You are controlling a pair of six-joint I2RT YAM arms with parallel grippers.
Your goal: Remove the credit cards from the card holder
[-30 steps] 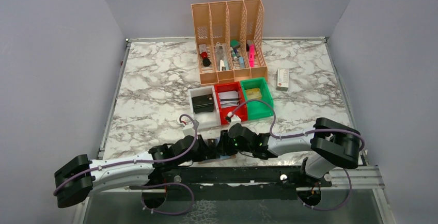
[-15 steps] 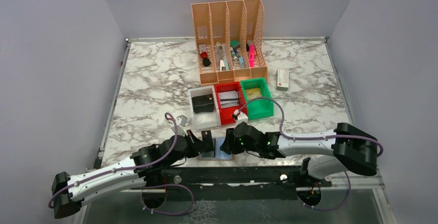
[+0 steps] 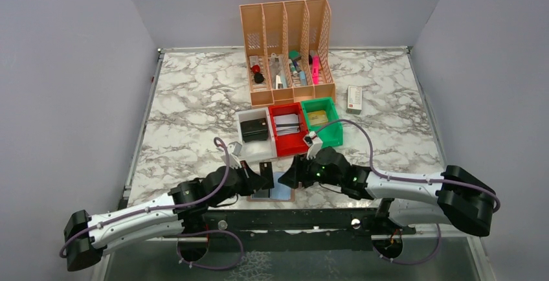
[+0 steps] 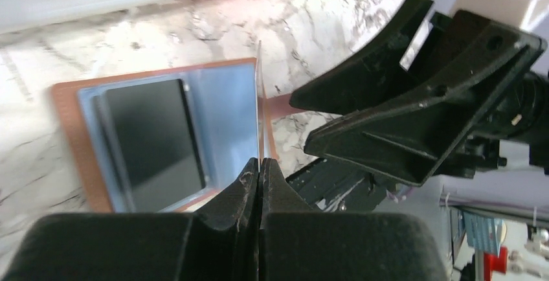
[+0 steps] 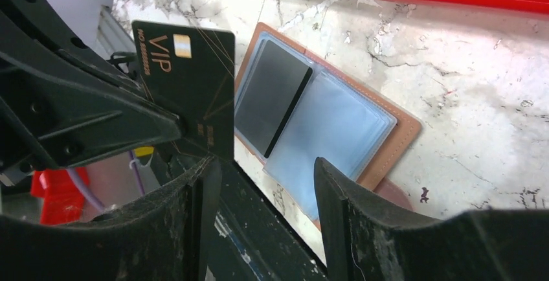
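I will move my right gripper to the left in its wrist view, onto the VIP card's free edge point(image 5: 231, 100), because my left gripper holds that card from the opposite side.
The tan-brown card holder point(image 3: 280, 194) lies open at the table's near edge, with a dark credit card point(image 5: 272, 96) lying in its bluish clear pocket point(image 4: 226, 112). My left gripper point(image 3: 264, 179) is shut on a black credit card marked VIP point(image 5: 188, 80), which it holds upright above the holder's left end. That card shows edge-on in the left wrist view point(image 4: 260, 100), pinched at my left gripper point(image 4: 259, 164). To the card's right, my right gripper point(image 5: 265, 164) is open with nothing between its fingers, and in the top view it point(image 3: 289, 176) hangs over the holder.
Behind the grippers stand a white bin point(image 3: 256, 149) with a black case, a red bin point(image 3: 285, 144) with cards, and a green bin point(image 3: 327, 135). An orange file organiser point(image 3: 288, 48) and a small white box point(image 3: 354, 98) stand further back. A black rail point(image 3: 291, 219) borders the near edge.
My left gripper has shut on the VIP card and holds it upright. My right gripper has opened wider and drawn back to the right.
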